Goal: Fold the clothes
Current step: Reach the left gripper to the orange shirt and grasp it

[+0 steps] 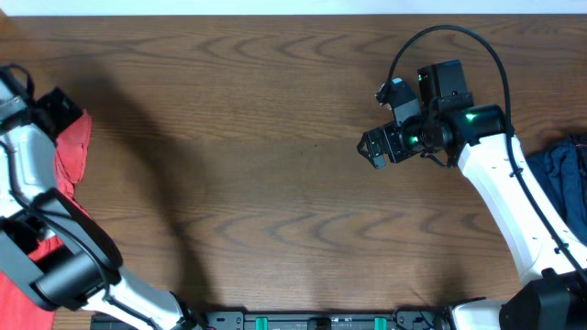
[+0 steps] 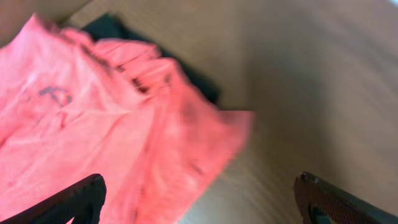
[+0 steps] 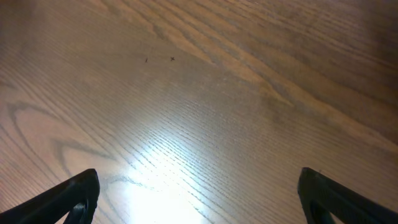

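The left gripper has one open finger still over bare wood, so next it will move down and further onto the cloth just inside the red shirt's edge.
The clothes lie at the table's two side edges. A coral-red T-shirt is heaped at the left edge, with a dark garment showing under its far side. A dark blue garment lies at the right edge. My left gripper hovers open over the red shirt's edge, one finger above the cloth and the other above bare wood, holding nothing. My right gripper is open over bare table right of centre, far from any cloth.
The brown wooden table spans the view. More red cloth shows at the bottom left corner beside the left arm's base. The right arm's cable loops above its wrist.
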